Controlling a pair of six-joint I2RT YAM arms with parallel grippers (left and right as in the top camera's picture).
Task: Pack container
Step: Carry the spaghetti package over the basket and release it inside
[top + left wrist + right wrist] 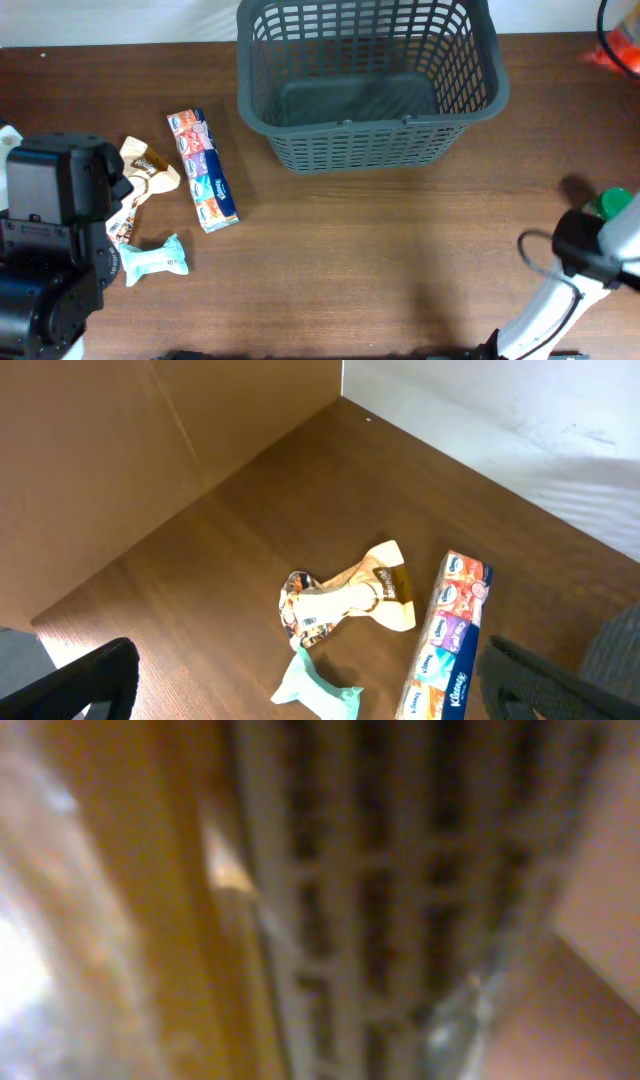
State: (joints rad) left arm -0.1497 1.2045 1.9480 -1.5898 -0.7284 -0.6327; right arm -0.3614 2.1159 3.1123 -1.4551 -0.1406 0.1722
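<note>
My right gripper swings left in the overhead view next, lowers the spaghetti package and releases it.
The container [470, 110], a large dark grey slotted basket, stands at the back centre of the table with nothing in it. To its left lie a multicoloured tissue pack [203, 170], tan and brown snack packets [150, 172] and a teal packet [155, 260]. In the left wrist view my left gripper [310, 678] is open above the teal packet [318, 695], with the snack packets [345, 598] and the tissue pack [445, 640] ahead. My right arm [585, 250] is at the right edge. Its wrist view is a blur of a yellow spaghetti package with printed text, held up close, and no fingers show.
A green object [612, 203] shows beside the right arm's wrist. The spaghetti package is held up in my right gripper at the far right corner. A brown board [120, 460] stands along the table's left side. Bare wood lies between the basket and the front edge.
</note>
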